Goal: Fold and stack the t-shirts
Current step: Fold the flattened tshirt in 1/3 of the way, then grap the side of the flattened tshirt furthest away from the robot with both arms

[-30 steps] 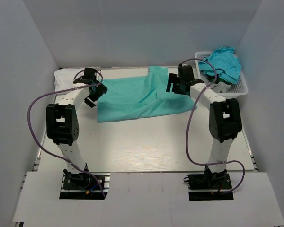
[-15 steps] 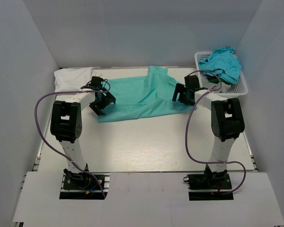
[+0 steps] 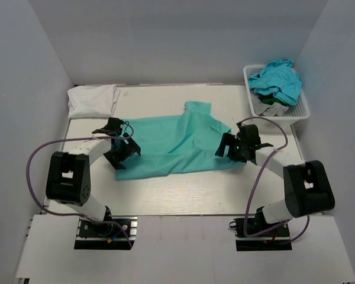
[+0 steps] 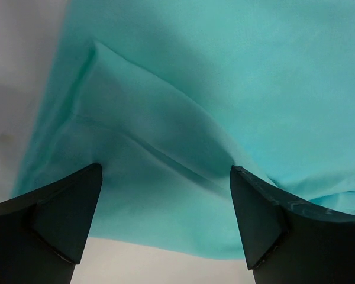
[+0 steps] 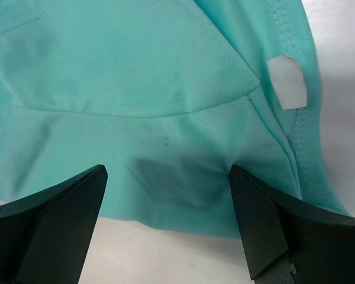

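My right gripper will lift next, then reach outward and down onto that sleeve's far corner (image 3: 205, 106), as the sleeve sticks out toward the back.
A mint-green t-shirt (image 3: 171, 142) lies spread across the middle of the table, one sleeve pointing to the back. My left gripper (image 3: 119, 152) is at its left edge and my right gripper (image 3: 231, 148) at its right edge. In the left wrist view the gripper (image 4: 165, 219) is open, with the shirt's edge (image 4: 195, 89) between the fingers. In the right wrist view the gripper (image 5: 168, 219) is open over the shirt's hem (image 5: 136, 77), near a white tag (image 5: 286, 81). A folded white t-shirt (image 3: 93, 99) lies at the back left. Turquoise-blue t-shirts (image 3: 276, 80) are heaped in the basket.
A white mesh basket (image 3: 299, 111) stands at the back right corner. Grey walls close in the table on three sides. Purple cables loop beside both arms. Bare tabletop (image 3: 177, 192) lies between the shirt and the arm bases.
Both grippers have drawn back toward the near edge. The mint-green shirt has come with them, away from the back wall to the table's middle.
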Motion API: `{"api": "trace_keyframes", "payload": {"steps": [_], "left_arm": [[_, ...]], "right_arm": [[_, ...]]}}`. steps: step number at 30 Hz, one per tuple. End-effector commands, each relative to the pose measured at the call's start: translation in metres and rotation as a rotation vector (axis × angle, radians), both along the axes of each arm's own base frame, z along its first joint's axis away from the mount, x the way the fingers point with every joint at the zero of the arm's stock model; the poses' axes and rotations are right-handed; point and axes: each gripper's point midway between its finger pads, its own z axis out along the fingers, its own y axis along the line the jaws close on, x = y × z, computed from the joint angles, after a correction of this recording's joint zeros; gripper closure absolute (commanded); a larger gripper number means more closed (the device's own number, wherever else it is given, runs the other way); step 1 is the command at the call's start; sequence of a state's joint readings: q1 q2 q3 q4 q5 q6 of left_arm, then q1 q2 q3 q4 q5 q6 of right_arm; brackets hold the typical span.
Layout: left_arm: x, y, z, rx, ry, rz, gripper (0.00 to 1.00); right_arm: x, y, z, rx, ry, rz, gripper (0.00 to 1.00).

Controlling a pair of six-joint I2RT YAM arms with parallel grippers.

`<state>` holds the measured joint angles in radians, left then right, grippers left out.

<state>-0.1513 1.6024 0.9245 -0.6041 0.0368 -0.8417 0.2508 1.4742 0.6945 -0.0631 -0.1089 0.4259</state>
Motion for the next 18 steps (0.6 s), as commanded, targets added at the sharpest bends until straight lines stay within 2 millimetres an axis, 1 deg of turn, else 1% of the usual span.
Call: {"api": "trace_keyframes", "payload": {"steps": [1, 2, 3, 4, 5, 6, 7, 8, 9, 10, 11, 12, 13, 14, 15, 16, 17, 18], "left_arm": [[-0.034, 0.011, 0.02, 0.05, 0.027, -0.041, 0.01], [-0.029, 0.015, 0.028, 0.073, -0.005, -0.048, 0.01], [-0.021, 0.015, 0.039, 0.077, -0.039, -0.044, 0.01], [-0.015, 0.014, 0.048, 0.078, -0.069, -0.055, 0.01], [-0.007, 0.017, 0.055, 0.098, -0.096, -0.056, 0.01], [0.005, 0.018, 0.068, 0.108, -0.125, -0.05, 0.01], [0.011, 0.024, 0.072, 0.125, -0.132, -0.032, 0.01], [0.018, 0.023, 0.073, 0.125, -0.131, -0.031, 0.01], [0.031, 0.029, 0.084, 0.141, -0.156, -0.007, 0.01], [0.036, 0.037, 0.085, 0.184, -0.155, 0.011, 0.01], [0.049, 0.04, 0.098, 0.196, -0.182, 0.047, 0.01], [0.055, 0.046, 0.093, 0.218, -0.153, 0.073, 0.01], [0.061, 0.051, 0.094, 0.249, -0.153, 0.086, 0.01], [0.075, 0.056, 0.105, 0.253, -0.177, 0.117, 0.01], [0.083, 0.061, 0.096, 0.257, -0.153, 0.128, 0.01], [0.089, 0.062, 0.095, 0.27, -0.153, 0.133, 0.01], [0.101, 0.069, 0.1, 0.28, -0.17, 0.154, 0.01], [0.109, 0.072, 0.099, 0.281, -0.17, 0.163, 0.01]], "right_arm": [[-0.059, 0.02, -0.01, 0.065, 0.137, 0.119, 0.1], [-0.056, 0.026, 0.004, 0.061, 0.084, 0.164, 0.1], [-0.056, 0.028, 0.013, 0.056, 0.058, 0.185, 0.1], [-0.047, 0.032, 0.03, 0.058, 0.005, 0.203, 0.1], [-0.032, 0.032, 0.047, 0.027, -0.061, 0.213, 0.1], [-0.026, 0.032, 0.058, 0.02, -0.091, 0.212, 0.1], [-0.017, 0.033, 0.067, 0.012, -0.123, 0.213, 0.1], [0.006, 0.035, 0.098, -0.007, -0.215, 0.209, 0.1], [0.015, 0.035, 0.108, -0.01, -0.239, 0.198, 0.1], [0.033, 0.036, 0.115, -0.017, -0.254, 0.181, 0.1], [0.049, 0.037, 0.134, -0.024, -0.295, 0.162, 0.1], [0.061, 0.033, 0.123, -0.067, -0.269, 0.136, 0.1], [0.079, 0.033, 0.125, -0.102, -0.26, 0.116, 0.1], [0.099, 0.033, 0.145, -0.119, -0.3, 0.088, 0.1], [0.121, 0.036, 0.148, -0.136, -0.3, 0.074, 0.1], [0.134, 0.036, 0.128, -0.166, -0.258, 0.06, 0.1], [0.138, 0.036, 0.103, -0.201, -0.182, 0.067, 0.1], [0.169, 0.04, 0.139, -0.194, -0.27, 0.03, 0.1]]}}
